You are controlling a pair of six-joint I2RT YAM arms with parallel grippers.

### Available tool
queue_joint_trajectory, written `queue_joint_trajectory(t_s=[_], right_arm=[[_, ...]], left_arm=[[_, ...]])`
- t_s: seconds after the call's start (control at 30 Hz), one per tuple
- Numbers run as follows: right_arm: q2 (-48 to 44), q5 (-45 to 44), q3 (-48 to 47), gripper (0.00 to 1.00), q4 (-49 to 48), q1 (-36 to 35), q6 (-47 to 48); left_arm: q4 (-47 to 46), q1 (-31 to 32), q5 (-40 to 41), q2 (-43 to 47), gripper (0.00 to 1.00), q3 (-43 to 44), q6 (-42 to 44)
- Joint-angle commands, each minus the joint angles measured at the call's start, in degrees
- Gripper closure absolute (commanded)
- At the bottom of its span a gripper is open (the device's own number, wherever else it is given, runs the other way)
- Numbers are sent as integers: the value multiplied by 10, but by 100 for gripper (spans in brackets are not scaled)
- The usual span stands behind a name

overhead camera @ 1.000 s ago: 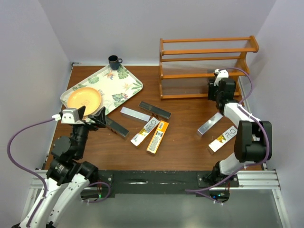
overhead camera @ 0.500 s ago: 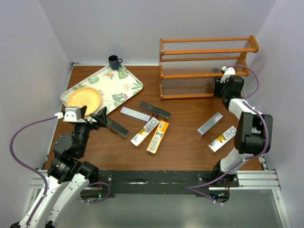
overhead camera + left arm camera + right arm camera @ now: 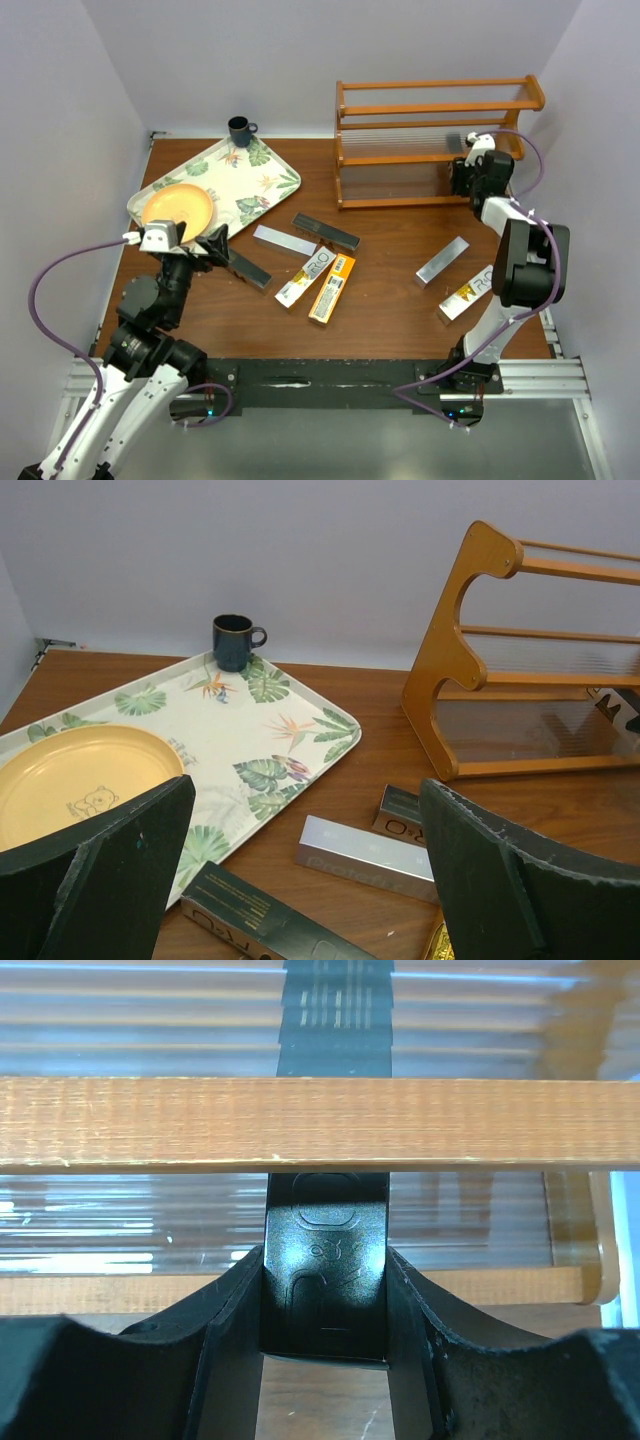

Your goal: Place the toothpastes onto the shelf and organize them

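My right gripper will next ease toward the shelf's nearby end panel, then go down to release the black toothpaste on the shelf's lowest level (image 3: pixel 412 1218), where a gap shows.
My right gripper (image 3: pixel 462 163) is shut on a black toothpaste (image 3: pixel 325 1260) and holds it at the right end of the orange-brown shelf (image 3: pixel 430 140). The box reaches past the front rail (image 3: pixel 320 1120) onto a ribbed tier. My left gripper (image 3: pixel 190 245) hangs open and empty over the table's left side, its fingers (image 3: pixel 100 880) wide apart. Below it lie a black toothpaste (image 3: pixel 250 915), a silver one (image 3: pixel 365 845) and another black one (image 3: pixel 400 810). Two orange-and-white boxes (image 3: pixel 320 283) lie mid-table. A silver box (image 3: pixel 442 261) and an orange-white one (image 3: pixel 468 293) lie at the right.
A leaf-patterned tray (image 3: pixel 270 165) at the back left carries a yellow plate (image 3: pixel 178 207). A dark mug (image 3: pixel 240 130) stands on the tray's back corner by the back wall. Walls close in the table at left, back and right.
My right gripper has carried the black toothpaste back and to the right, up to the shelf's right end. The left arm has only shifted slightly, still open.
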State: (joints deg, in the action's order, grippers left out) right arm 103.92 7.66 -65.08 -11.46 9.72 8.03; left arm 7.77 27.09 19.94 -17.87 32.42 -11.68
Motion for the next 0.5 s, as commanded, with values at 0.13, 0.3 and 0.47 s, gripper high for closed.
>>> queue_joint_trajectory(t_s=[0.13,0.3,0.47], right_arm=[[-1,19,-8,66,-46,19,18],[5,22,3,63,-55,24,16],[15,27,7,62,-60,29,15]], left_arm=[[-25,1,-3,-13,0,5,11],[-24,1,-3,-14,0,6,11],[-23,1,-2,-12,0,5,11]])
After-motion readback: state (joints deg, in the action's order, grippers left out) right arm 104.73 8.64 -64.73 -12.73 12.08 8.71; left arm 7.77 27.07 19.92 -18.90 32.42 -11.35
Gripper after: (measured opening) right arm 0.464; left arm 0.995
